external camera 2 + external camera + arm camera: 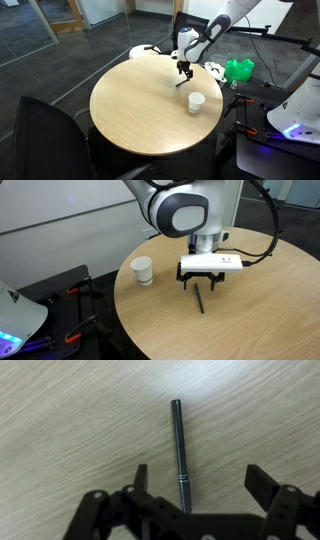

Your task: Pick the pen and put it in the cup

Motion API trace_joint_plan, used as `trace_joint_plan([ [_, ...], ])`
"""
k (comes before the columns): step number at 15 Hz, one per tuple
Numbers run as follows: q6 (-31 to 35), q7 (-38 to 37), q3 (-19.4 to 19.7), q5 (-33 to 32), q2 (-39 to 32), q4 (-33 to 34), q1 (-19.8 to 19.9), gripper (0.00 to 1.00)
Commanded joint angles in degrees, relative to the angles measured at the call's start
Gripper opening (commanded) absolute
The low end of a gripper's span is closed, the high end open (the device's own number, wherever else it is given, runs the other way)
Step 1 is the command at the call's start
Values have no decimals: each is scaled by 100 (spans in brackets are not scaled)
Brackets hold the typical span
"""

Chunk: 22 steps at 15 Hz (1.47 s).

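Note:
The pen's near end [185, 496] sits off-center between my open fingers, so next I will shift my gripper slightly to the left in the wrist view, then lower it to that end.
The dark pen [179, 450] lies flat on the round wooden table [250, 320]. It also shows in both exterior views [200, 301] [181, 82]. My gripper [198, 482] hovers just above it, open, with the pen's near end between the two fingers, closer to the left one. The gripper shows above the pen in both exterior views [201, 280] [185, 70]. The white cup [142, 271] stands upright near the table's edge, apart from the pen and gripper; it shows in both exterior views [196, 102]. The cup is out of the wrist view.
A dark chair [45, 135] stands by the table. A green object [238, 70] and white items lie beyond the table's far edge. Black equipment [60, 300] sits on the floor beside the table.

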<state>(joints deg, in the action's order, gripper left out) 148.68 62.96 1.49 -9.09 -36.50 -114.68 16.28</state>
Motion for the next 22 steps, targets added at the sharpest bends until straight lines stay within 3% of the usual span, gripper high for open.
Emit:
trace_joint_plan([
  [1, 158, 276, -212, 74, -193, 193, 174, 100],
  [11, 77, 353, -325, 68, -559, 535, 279, 100],
  [18, 37, 386, -305, 30, -771, 715, 260, 87],
  [20, 33, 384, -306, 27, -805, 741, 259, 78],
  [21, 34, 382, -305, 26, -814, 748, 259, 61],
  [22, 38, 385, -309, 29, -828, 757, 265, 53],
])
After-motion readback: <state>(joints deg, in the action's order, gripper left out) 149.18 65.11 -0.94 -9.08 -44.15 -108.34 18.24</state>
